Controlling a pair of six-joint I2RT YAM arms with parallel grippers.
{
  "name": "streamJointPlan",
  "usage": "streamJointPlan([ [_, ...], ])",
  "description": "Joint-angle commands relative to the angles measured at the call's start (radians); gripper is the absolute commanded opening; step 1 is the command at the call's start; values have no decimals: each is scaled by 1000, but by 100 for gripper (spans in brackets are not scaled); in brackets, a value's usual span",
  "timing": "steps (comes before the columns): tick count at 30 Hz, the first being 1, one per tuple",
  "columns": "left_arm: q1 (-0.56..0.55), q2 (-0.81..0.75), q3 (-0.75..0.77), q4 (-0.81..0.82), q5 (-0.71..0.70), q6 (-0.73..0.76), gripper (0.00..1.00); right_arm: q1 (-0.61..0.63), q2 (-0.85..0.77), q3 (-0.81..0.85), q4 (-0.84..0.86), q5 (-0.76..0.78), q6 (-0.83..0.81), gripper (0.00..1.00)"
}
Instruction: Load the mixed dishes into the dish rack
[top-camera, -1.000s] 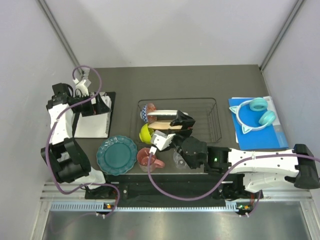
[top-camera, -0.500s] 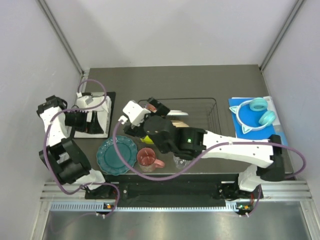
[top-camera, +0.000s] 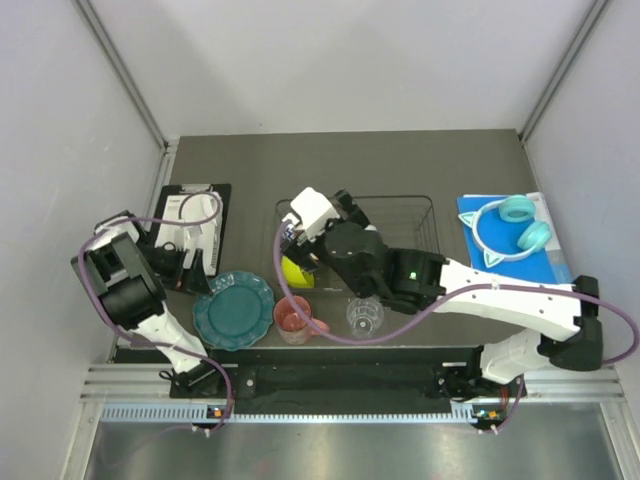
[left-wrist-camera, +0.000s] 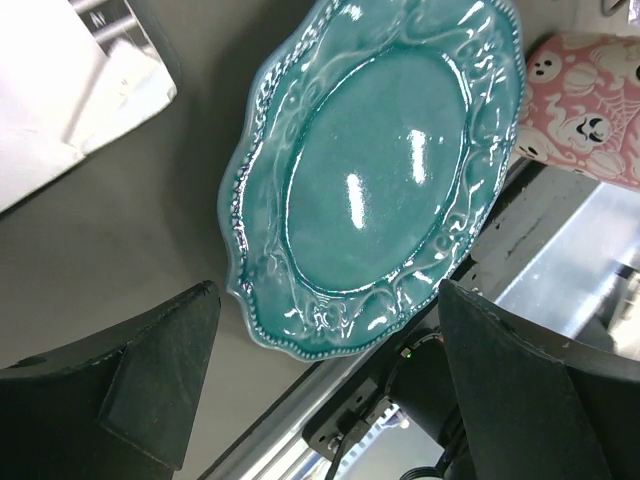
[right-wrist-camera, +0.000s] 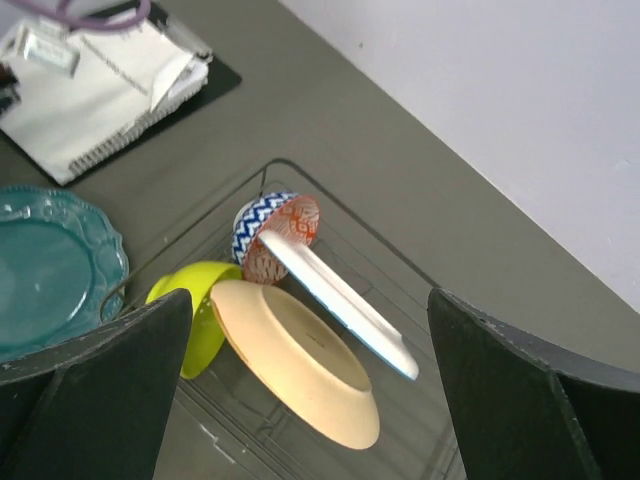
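Note:
The teal scalloped plate's near rim (top-camera: 200, 323) (left-wrist-camera: 291, 333) faces the gap between my left gripper's fingers, so my left gripper should lower, tilt flatter and slide onto that rim.
The dark wire dish rack (top-camera: 425, 240) holds the blue-patterned small bowl (right-wrist-camera: 265, 225), the white plate (right-wrist-camera: 335, 300) and the peach plate (right-wrist-camera: 295, 370), both plates leaning. The lime-green bowl (top-camera: 293, 272) sits at the rack's front left corner. My right gripper (top-camera: 330, 222) hangs open and empty above these dishes. The teal scalloped plate (top-camera: 233, 310) lies flat on the table. My left gripper (top-camera: 192, 268) is open and empty just left of it, and the plate fills the left wrist view (left-wrist-camera: 380, 170). The pink mug (top-camera: 295, 318) and the clear glass (top-camera: 365, 316) stand in front of the rack.
The clipboard with white paper (top-camera: 195, 225) lies left of the rack, behind my left gripper. Turquoise headphones (top-camera: 512, 228) rest on a blue folder (top-camera: 520, 265) at the right. The table's front edge and metal rail (left-wrist-camera: 560, 260) run close by the teal plate.
My right arm has swung from the rack's front to above its left end, jaws open. My left gripper has moved from over the clipboard forward to the teal plate's left edge.

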Motion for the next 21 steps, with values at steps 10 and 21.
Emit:
streamJointPlan([
  [10, -13, 167, -69, 4, 15, 49, 83, -68, -122, -69, 101, 43, 74, 100],
  [21, -75, 199, -126, 109, 6, 8, 80, -93, -94, -55, 81, 23, 74, 100],
])
